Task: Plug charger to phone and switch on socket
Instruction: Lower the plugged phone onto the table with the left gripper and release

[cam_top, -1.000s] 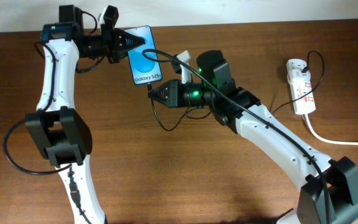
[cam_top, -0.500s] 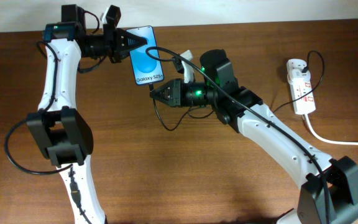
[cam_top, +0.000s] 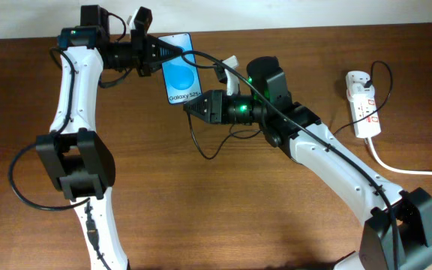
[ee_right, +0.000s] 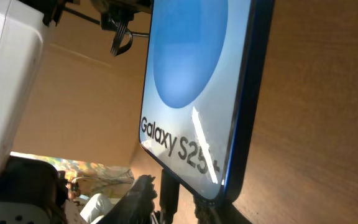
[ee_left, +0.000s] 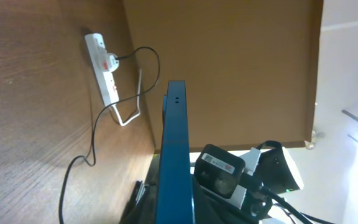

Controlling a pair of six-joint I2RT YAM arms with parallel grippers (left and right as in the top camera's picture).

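Note:
I will next move my left gripper down and back to the bare wood and release the phone [cam_top: 183, 73], which is held above the table with its connector at its lower edge.
My left gripper [cam_top: 165, 53] is shut on the upper end of the phone [cam_top: 183, 73] and holds it above the table, blue screen up. In the left wrist view the phone [ee_left: 176, 149] shows edge-on between the jaws. My right gripper [cam_top: 193, 107] is opening at the charger's dark connector [ee_right: 168, 186], whose tip meets the phone's lower edge [ee_right: 191, 81]. I cannot tell if it is seated. The thin black cable [cam_top: 201, 146] loops down from the gripper. The white socket [cam_top: 364, 101] lies at the far right, also seen in the left wrist view [ee_left: 104, 65].
The socket's thick white cord [cam_top: 403, 169] runs off the right edge. A white plug [cam_top: 372, 88] sits in the socket. Both arms cross the upper middle of the wooden table [cam_top: 223, 217].
Both grippers and the phone have shifted slightly to the right. The right gripper has moved a little toward the back, staying at the phone's lower edge.

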